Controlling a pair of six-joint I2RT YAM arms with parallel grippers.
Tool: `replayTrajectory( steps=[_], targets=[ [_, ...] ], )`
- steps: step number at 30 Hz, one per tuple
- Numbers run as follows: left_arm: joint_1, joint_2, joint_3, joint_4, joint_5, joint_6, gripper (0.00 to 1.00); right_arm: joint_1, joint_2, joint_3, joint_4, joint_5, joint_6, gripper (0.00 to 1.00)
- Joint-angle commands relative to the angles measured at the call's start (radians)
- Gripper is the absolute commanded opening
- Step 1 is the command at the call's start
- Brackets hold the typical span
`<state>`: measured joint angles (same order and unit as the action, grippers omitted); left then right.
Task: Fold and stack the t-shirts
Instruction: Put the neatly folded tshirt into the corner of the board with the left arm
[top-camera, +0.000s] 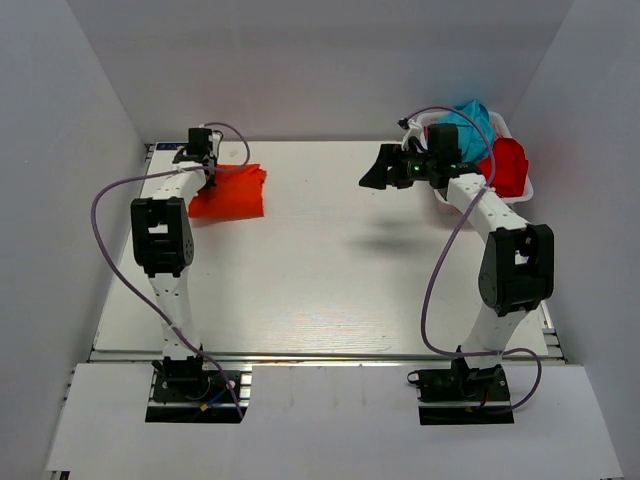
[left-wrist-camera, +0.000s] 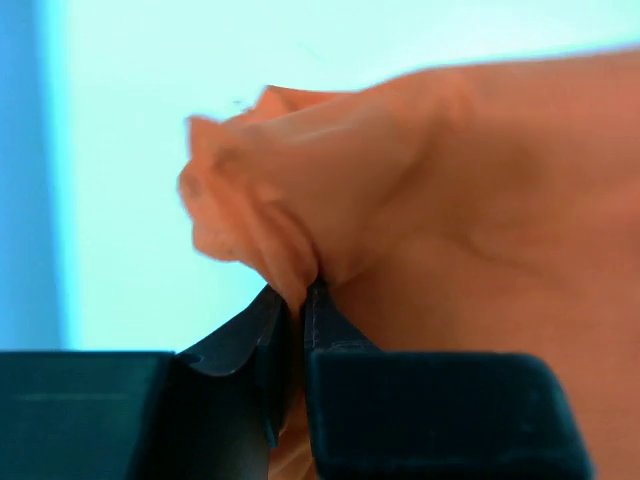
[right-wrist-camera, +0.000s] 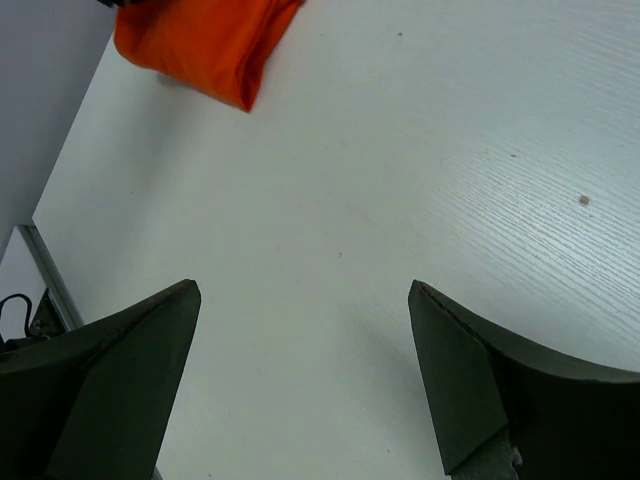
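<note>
My left gripper will pull the shirt outward to the bare far table corner (top-camera: 161, 160), beyond it and to its left in the top view, and let go.
The folded orange-red t-shirt (top-camera: 230, 191) lies at the far left of the table. My left gripper (top-camera: 209, 172) is at its far left edge, shut on a pinch of its fabric (left-wrist-camera: 300, 200). The shirt also shows in the right wrist view (right-wrist-camera: 205, 40). My right gripper (top-camera: 377, 170) is open and empty, held above the table's far middle, next to the basket. The teal-blue t-shirt (top-camera: 472, 124) and the deeper red t-shirt (top-camera: 505, 166) are bundled in the white basket (top-camera: 522, 192) at the far right.
White walls enclose the table on the left, back and right. The table's front edge (top-camera: 320, 355) runs just ahead of the arm bases. Bare white table (right-wrist-camera: 400, 200) lies below the right gripper.
</note>
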<state>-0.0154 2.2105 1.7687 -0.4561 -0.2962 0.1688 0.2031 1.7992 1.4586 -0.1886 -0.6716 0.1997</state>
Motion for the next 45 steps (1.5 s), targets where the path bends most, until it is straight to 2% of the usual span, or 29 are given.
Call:
replayTrajectory(
  steps=[1,8,15,18,20,21,22,26,29,35,38,41,42,45],
  targets=[
    [0.037,-0.040,0.110,0.120,-0.148,0.133,0.00,-0.007,0.017,0.032,-0.035,0.020,-0.019,0.90],
    [0.103,0.164,0.395,0.172,-0.212,0.253,0.00,-0.005,0.034,0.054,-0.066,0.058,-0.023,0.90],
    [0.164,0.271,0.488,0.263,-0.146,0.302,0.00,-0.008,0.034,0.065,-0.086,0.106,-0.028,0.90],
    [0.175,0.305,0.502,0.301,-0.170,0.293,0.00,-0.007,0.045,0.074,-0.089,0.109,-0.026,0.90],
    [0.175,0.324,0.527,0.350,-0.210,0.302,0.48,-0.007,0.049,0.077,-0.084,0.107,-0.022,0.90],
    [0.175,0.345,0.547,0.350,-0.210,0.302,0.83,-0.004,0.055,0.080,-0.087,0.109,-0.017,0.90],
    [0.175,0.354,0.589,0.350,-0.210,0.302,1.00,-0.008,0.061,0.078,-0.083,0.103,-0.013,0.90],
    [0.175,0.338,0.614,0.350,-0.195,0.293,1.00,-0.007,0.078,0.091,-0.080,0.090,0.001,0.90],
    [0.175,0.272,0.604,0.306,-0.167,0.218,1.00,-0.002,0.071,0.089,-0.075,0.089,0.013,0.90],
    [0.157,0.094,0.463,0.147,-0.031,0.046,1.00,-0.002,0.013,0.029,-0.037,0.093,0.023,0.90],
    [0.157,-0.006,0.343,0.083,0.097,-0.055,1.00,-0.001,-0.044,-0.027,-0.011,0.092,0.023,0.90],
    [0.166,-0.093,0.189,0.160,0.198,-0.098,1.00,-0.001,-0.098,-0.105,0.006,0.096,0.017,0.90],
    [0.166,-0.094,0.178,0.177,0.234,-0.118,1.00,-0.004,-0.134,-0.131,0.000,0.099,0.004,0.90],
    [0.186,-0.061,0.196,0.166,0.229,-0.163,1.00,-0.004,-0.184,-0.191,-0.012,0.122,-0.017,0.90]
  ],
)
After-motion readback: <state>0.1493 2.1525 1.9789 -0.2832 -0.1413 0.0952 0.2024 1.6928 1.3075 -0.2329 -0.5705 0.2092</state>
